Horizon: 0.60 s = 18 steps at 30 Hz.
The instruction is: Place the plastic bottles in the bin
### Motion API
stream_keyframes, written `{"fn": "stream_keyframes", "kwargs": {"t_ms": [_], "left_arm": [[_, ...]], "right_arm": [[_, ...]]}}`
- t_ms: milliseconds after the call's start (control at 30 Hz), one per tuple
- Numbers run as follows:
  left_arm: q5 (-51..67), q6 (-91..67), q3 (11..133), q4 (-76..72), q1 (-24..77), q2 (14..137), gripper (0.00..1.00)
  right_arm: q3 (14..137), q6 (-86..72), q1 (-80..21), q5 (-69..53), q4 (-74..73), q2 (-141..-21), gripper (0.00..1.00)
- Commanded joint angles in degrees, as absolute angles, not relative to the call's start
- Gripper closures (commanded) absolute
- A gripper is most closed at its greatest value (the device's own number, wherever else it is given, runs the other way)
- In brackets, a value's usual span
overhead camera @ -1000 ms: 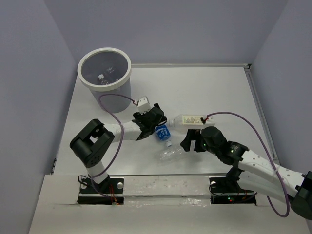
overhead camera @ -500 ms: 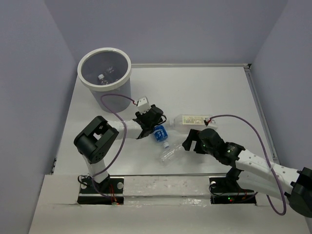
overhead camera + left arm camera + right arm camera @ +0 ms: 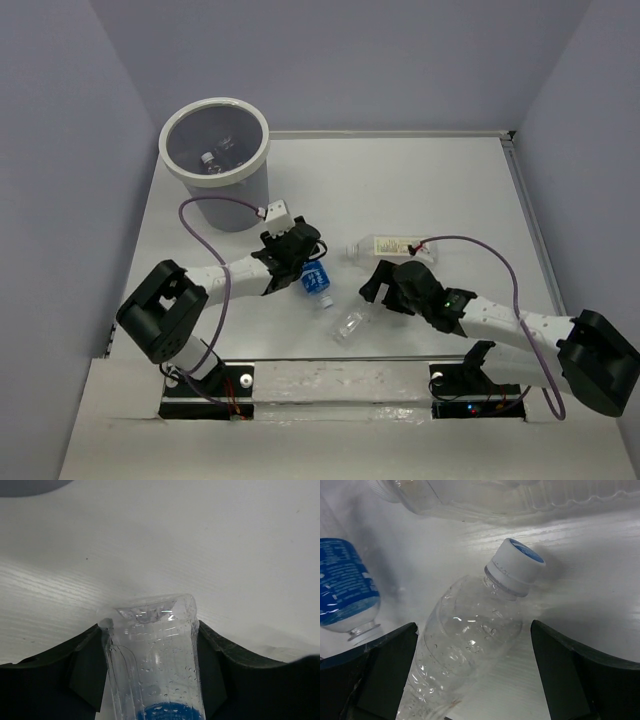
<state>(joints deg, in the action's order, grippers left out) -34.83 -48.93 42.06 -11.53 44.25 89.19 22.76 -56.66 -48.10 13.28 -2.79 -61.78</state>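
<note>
My left gripper moves up, outward and left in the top view over the bin's opening (image 3: 215, 138) next for the release, because the bin's rim stands high.
My left gripper (image 3: 303, 265) is shut on a clear blue-label bottle (image 3: 316, 283). In the left wrist view that bottle (image 3: 150, 650) fills the gap between both black fingers (image 3: 87, 672), its base pointing away. A plain clear bottle (image 3: 348, 324) lies on the table. In the right wrist view this plain bottle (image 3: 465, 655), with a white cap (image 3: 515, 565), lies between the spread fingers of my open right gripper (image 3: 475, 680). A squarer bottle with a beige label (image 3: 390, 245) lies just beyond. The grey bin (image 3: 243, 196) stands at the far left with two bottles (image 3: 210, 158) inside.
Purple cables loop from both wrists. A raised rail (image 3: 530, 230) runs along the table's right edge. Grey walls close in the left, right and back sides. The blue-label bottle (image 3: 345, 595) shows at the left of the right wrist view.
My left gripper has closed on the blue-label bottle and drawn it left and nearer. My right gripper has moved left over the plain bottle, staying open.
</note>
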Motion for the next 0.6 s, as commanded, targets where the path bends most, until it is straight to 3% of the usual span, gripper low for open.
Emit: {"fn": "stream_keyframes", "kwargs": {"t_ms": [0, 167, 267, 367, 567], "left_arm": [[-41.91, -46.06, 42.36, -8.88, 44.03, 79.30, 0.62], [-42.80, -41.76, 44.73, -5.45, 44.03, 69.54, 0.63], [-44.73, -37.12, 48.24, -5.01, 44.03, 62.25, 0.63], [-47.45, -31.39, 54.83, -4.66, 43.77, 60.21, 0.63], [-49.40, -22.69, 69.33, -8.07, 39.56, 61.17, 0.63]], "right_arm": [[23.47, -58.71, -48.69, 15.99, 4.39, -64.94, 0.01], [23.12, -58.97, -48.69, 16.70, 5.36, -67.06, 0.13], [20.84, -59.59, -48.69, 16.52, 6.41, -64.18, 0.32], [18.73, -58.46, -48.69, 16.61, 6.42, -60.83, 0.45], [15.39, -56.69, -48.69, 16.00, 6.15, -50.99, 0.52]]}}
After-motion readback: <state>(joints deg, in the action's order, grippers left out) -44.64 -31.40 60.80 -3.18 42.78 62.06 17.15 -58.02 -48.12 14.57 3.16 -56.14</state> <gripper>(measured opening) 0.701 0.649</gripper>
